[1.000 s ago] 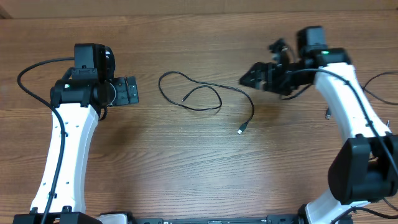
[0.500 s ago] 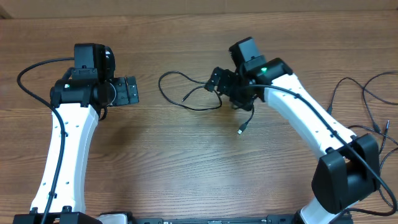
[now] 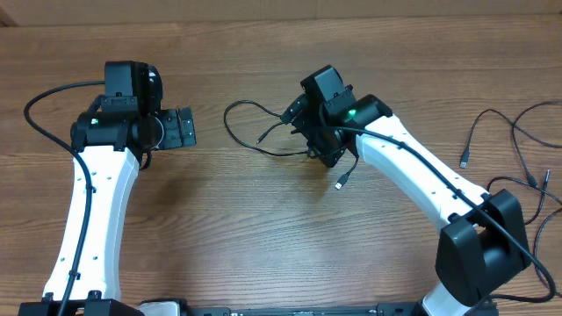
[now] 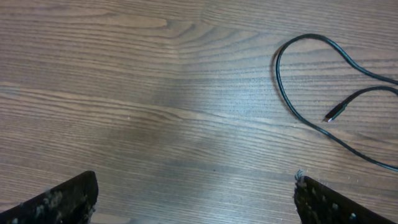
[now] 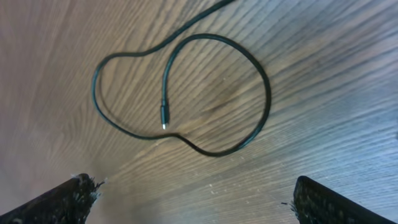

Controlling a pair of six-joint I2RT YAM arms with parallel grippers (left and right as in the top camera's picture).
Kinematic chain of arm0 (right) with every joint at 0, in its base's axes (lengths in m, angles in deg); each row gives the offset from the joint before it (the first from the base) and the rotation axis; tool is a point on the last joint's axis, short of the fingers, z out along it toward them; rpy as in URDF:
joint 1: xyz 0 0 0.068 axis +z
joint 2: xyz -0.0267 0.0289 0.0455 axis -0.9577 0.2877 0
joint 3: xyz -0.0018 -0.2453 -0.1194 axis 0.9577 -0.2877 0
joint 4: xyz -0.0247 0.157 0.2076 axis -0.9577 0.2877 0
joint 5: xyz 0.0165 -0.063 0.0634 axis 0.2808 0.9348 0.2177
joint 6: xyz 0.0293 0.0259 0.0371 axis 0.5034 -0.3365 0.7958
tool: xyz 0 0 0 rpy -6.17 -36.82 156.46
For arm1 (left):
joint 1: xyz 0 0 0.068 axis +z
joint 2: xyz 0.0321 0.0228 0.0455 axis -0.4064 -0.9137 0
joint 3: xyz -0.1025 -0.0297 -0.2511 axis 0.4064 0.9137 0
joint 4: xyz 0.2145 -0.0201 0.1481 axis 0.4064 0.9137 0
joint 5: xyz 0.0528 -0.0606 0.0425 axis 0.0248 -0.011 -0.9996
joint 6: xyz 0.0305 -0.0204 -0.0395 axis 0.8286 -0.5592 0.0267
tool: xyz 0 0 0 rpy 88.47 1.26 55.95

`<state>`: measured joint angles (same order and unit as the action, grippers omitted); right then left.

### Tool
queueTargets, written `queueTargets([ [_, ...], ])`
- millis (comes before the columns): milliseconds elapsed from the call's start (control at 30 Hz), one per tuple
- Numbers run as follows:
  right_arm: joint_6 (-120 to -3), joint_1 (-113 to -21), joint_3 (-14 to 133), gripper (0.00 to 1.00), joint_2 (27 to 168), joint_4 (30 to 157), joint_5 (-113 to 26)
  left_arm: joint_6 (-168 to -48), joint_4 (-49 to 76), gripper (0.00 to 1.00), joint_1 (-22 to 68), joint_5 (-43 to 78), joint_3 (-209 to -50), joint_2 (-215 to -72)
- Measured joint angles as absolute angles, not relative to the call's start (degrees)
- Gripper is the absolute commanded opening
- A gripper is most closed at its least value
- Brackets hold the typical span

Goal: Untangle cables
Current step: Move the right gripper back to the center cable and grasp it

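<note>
My right gripper will next go down with its open fingers around the near part of the black cable's loop, and it will leave the inner plug free.
A thin black cable [image 3: 246, 104] lies in a loose loop on the wooden table, with one plug end [image 3: 339, 183] out to the lower right. My right gripper [image 3: 300, 123] hangs over the loop's right part, open and holding nothing. In the right wrist view the cable [image 5: 261, 87] curls ahead of the open gripper [image 5: 196, 199], and its other plug [image 5: 164, 119] lies inside the loop. My left gripper [image 3: 182, 129] stands open to the left of the loop. In the left wrist view the cable [image 4: 281, 81] lies at the upper right, well ahead of the gripper [image 4: 196, 199].
More thin black cords [image 3: 520, 158] with small plug ends [image 3: 463, 161] trail on the table at the far right, near the right arm's base [image 3: 483, 254]. A thick black wire [image 3: 44, 101] arcs off the left arm.
My right arm has swung left from the table's right side to over the cable loop, uncovering the cords at the far right. The left arm has not moved.
</note>
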<state>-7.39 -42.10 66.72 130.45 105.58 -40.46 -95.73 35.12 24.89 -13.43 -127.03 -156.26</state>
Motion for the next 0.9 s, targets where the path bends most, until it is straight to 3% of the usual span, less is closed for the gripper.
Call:
queueTargets([
  [333, -5.18, -41.36, 58.02, 1.00, 130.47, 90.57, -40.48, -95.73, 35.07, 1.00, 24.89, -13.43, -127.03, -156.26],
  [800, -5.11, -39.43, 56.68, 1.00, 136.63, 84.56, -40.28, -95.73, 35.12, 1.00, 24.89, -13.43, -127.03, -156.24],
  [900, -5.03, -39.43, 56.68, 0.89, 138.27, 83.66, -39.58, -95.73, 35.09, 1.00, 24.89, -13.43, -127.03, -156.26],
])
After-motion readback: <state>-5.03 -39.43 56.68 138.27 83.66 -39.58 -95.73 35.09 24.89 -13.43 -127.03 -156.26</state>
